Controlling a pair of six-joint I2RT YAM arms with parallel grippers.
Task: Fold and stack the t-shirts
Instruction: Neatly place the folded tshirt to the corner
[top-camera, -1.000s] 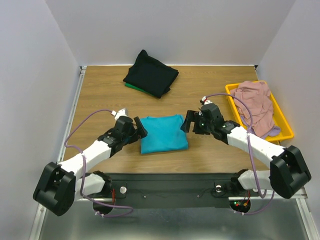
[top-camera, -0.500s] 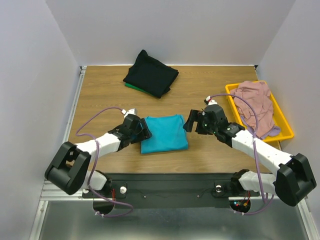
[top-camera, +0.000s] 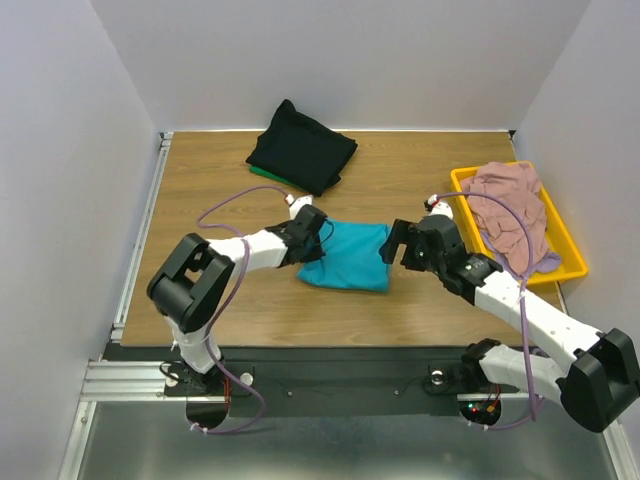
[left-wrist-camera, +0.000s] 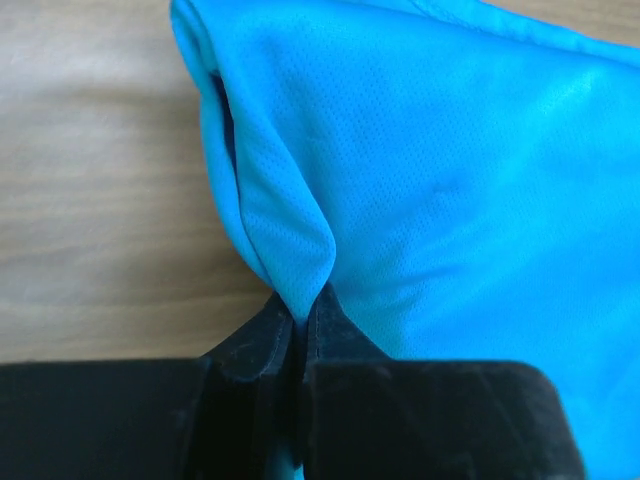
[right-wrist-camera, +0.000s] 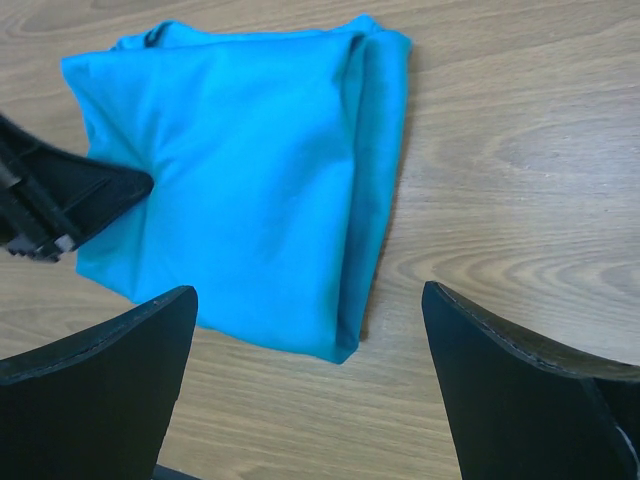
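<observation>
The teal t-shirt (top-camera: 352, 260) that my left gripper pinches is already folded. My left gripper should next lift, move outward and let go above the folded black t-shirt (top-camera: 300, 148), so that the teal one drops onto it.
A folded teal t-shirt (top-camera: 352, 260) lies at the table's middle. My left gripper (top-camera: 317, 233) is shut on its left edge; in the left wrist view the fabric (left-wrist-camera: 450, 180) puckers into a ridge pinched between the closed fingertips (left-wrist-camera: 298, 315). My right gripper (top-camera: 395, 245) stands open just right of the shirt, jaws wide, nothing between them. In the right wrist view it hovers over the shirt's near right corner (right-wrist-camera: 240, 190), with the left gripper (right-wrist-camera: 90, 195) at the left side. A folded black t-shirt (top-camera: 300, 148) sits at the back on a green one (top-camera: 262, 172).
A yellow tray (top-camera: 462, 182) at the right edge holds a crumpled dusty pink t-shirt (top-camera: 510, 205) with a pale lavender one (top-camera: 546, 262) showing beneath. Purple cables loop from both wrists. Grey walls close in the table on three sides.
My left gripper has shut on the teal shirt's left edge and swung away from the base, shifting the shirt rightward and skewing it. The right gripper backed off a little to the right, still open.
</observation>
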